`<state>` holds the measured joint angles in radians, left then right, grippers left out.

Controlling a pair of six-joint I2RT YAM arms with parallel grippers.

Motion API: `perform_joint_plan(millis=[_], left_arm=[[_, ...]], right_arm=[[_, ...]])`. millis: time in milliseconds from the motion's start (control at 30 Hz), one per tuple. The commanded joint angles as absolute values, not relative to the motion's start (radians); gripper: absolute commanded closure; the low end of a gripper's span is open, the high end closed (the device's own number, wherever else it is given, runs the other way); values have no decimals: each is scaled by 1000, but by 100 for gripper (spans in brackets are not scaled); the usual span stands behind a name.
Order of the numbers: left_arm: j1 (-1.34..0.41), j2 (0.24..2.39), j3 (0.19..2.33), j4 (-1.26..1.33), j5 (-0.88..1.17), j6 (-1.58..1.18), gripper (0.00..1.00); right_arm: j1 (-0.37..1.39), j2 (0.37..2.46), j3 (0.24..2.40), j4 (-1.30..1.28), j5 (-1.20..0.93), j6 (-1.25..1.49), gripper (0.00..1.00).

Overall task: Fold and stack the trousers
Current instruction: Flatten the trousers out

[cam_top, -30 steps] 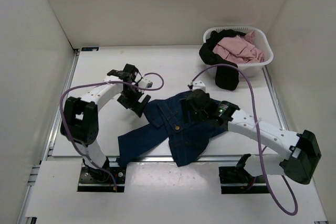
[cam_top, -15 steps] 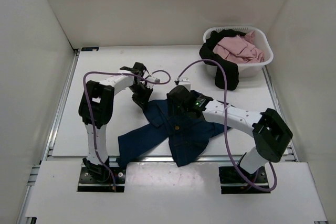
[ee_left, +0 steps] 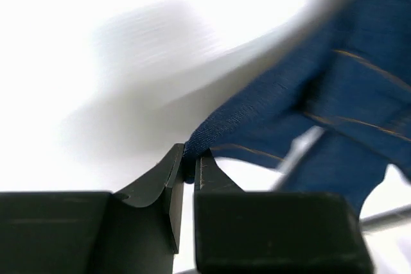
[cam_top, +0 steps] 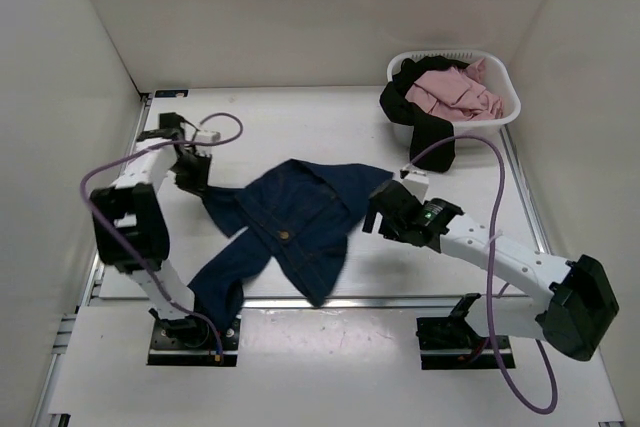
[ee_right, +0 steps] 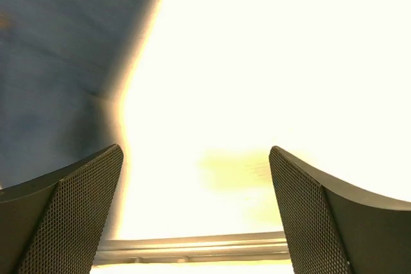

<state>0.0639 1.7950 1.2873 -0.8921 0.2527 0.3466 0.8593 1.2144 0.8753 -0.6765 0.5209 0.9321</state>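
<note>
I will move my open right gripper left in the top view, onto the denim's edge just beside it, and close.
The dark navy denim trousers (cam_top: pixel 290 222) lie crumpled across the middle of the table, one leg trailing to the front left edge. My left gripper (cam_top: pixel 195 179) is at their far left corner, shut on a pinch of the denim edge (ee_left: pixel 212 134) between the fingertips (ee_left: pixel 190 162). My right gripper (cam_top: pixel 378 215) sits just right of the denim, open and holding nothing (ee_right: pixel 196 171); the blue cloth (ee_right: pixel 58 62) is off to its left. The black trousers (cam_top: pixel 430 142) hang over the front of the basket at the back right.
The white laundry basket (cam_top: pixel 503 115) stands in the back right corner with pink cloth (cam_top: pixel 455 92) in it. White walls close in the table on the left, back and right. A metal rail (ee_right: pixel 192 247) runs along the table's front edge.
My left gripper shut on the denim's edge and dragged the trousers left and toward the back. My right gripper opened wide and drew back to the right, off the cloth.
</note>
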Motion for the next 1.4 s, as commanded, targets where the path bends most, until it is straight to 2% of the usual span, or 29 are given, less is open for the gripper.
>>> perform_joint_plan(millis=[0, 33, 133, 233, 333, 433, 500, 567, 633, 667, 700, 733, 767, 800, 867, 1000, 1100, 1200, 1233, 1333, 1367], left_arm=[[94, 1559, 1266, -929, 172, 461, 86], [94, 1536, 1255, -940, 172, 462, 86], [84, 1473, 1221, -983, 172, 472, 86], [84, 1431, 1180, -1003, 172, 460, 86], [95, 1404, 1145, -1003, 163, 439, 86], [95, 1394, 1134, -1003, 141, 417, 86], [106, 1394, 1124, -1003, 141, 408, 86], [115, 1382, 1115, -1003, 130, 399, 86], [126, 1373, 1115, -1003, 121, 399, 86], [126, 1373, 1115, -1003, 109, 399, 86], [138, 1373, 1115, -1003, 109, 399, 86], [152, 1364, 1115, -1003, 77, 399, 86], [161, 1364, 1115, -1003, 60, 409, 86], [172, 1364, 1124, -1003, 40, 410, 86], [208, 1355, 1135, -1003, -32, 437, 86], [276, 1345, 1144, -974, -130, 495, 86], [276, 1335, 1114, -928, -218, 523, 86], [276, 1335, 1101, -907, -247, 523, 86], [276, 1344, 1101, -907, -247, 523, 86], [276, 1344, 1101, -907, -276, 523, 86], [276, 1344, 1101, -907, -291, 523, 86]], right_arm=[[819, 1232, 789, -571, 367, 878, 1], [819, 1248, 779, -429, 310, 853, 1], [819, 1359, 857, -254, 132, 735, 1], [819, 1472, 945, -149, -45, 644, 1], [819, 1619, 1017, -114, -168, 632, 1], [819, 1755, 1077, -36, -380, 632, 1], [833, 1811, 1139, -31, -403, 632, 1], [842, 1879, 1192, -131, -376, 623, 1], [842, 1922, 1226, -170, -376, 632, 6], [842, 1948, 1226, -179, -394, 643, 13], [842, 1948, 1226, -179, -403, 652, 49], [824, 1948, 1226, -179, -403, 672, 74], [809, 1924, 1212, -179, -403, 672, 94], [763, 1899, 1203, -190, -394, 681, 100], [701, 1803, 1193, -247, -373, 625, 100], [469, 1683, 1325, -750, -237, 411, 100], [292, 1683, 1362, -1022, -252, 287, 100], [180, 1724, 1362, -1127, -137, 212, 100], [155, 1724, 1362, -1137, -118, 201, 96], [84, 1733, 1417, -1163, 4, 192, 93], [84, 1733, 1443, -1178, 49, 192, 89]])
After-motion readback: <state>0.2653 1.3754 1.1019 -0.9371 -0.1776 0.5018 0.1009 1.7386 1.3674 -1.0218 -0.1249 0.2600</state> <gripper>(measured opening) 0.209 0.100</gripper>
